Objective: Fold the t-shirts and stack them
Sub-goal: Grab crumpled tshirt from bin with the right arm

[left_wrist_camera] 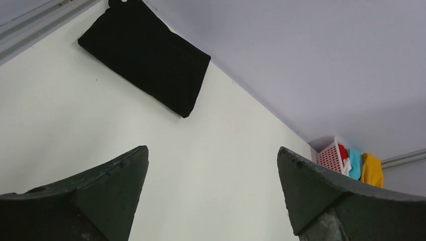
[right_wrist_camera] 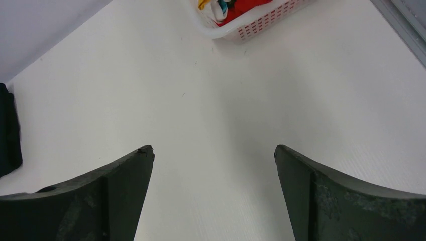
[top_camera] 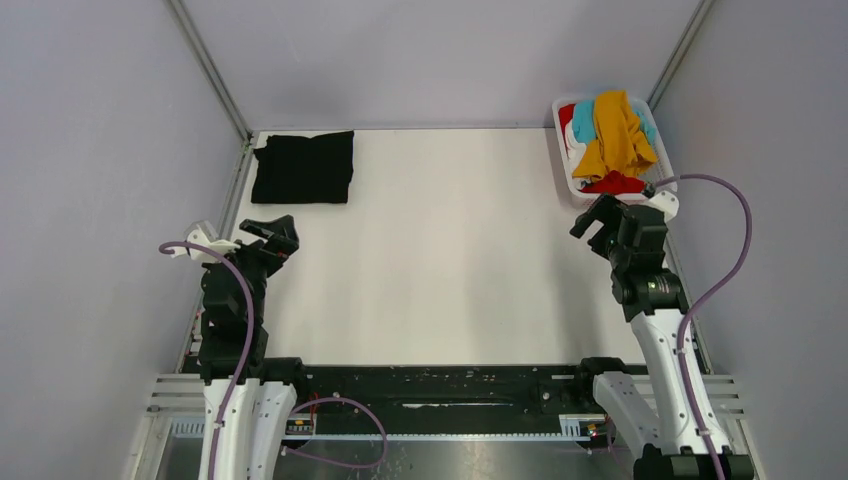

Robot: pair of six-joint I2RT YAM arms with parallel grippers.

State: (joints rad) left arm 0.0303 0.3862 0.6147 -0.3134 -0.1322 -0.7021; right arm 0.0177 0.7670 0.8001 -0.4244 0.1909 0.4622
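Observation:
The far part of the orange-yellow t-shirt (top_camera: 616,135) is on top in the basket, so my right gripper should next move outward over the basket's near rim and go down onto it.
A folded black t-shirt (top_camera: 303,167) lies flat at the far left of the table; it also shows in the left wrist view (left_wrist_camera: 145,55). The orange-yellow t-shirt (top_camera: 616,135), a teal one (top_camera: 583,121) and a red one (top_camera: 614,183) are bunched in the white slotted basket (top_camera: 562,160) at the far right. A bit of white cloth shows among them. My left gripper (top_camera: 277,236) is open and empty, near the black shirt's front edge. My right gripper (top_camera: 597,222) is open and empty, just in front of the basket.
Grey walls close the table on the left, far and right sides. Metal rails run along the left and right edges. The basket also shows at the top of the right wrist view (right_wrist_camera: 251,27). The arm bases and purple cables sit at the near edge.

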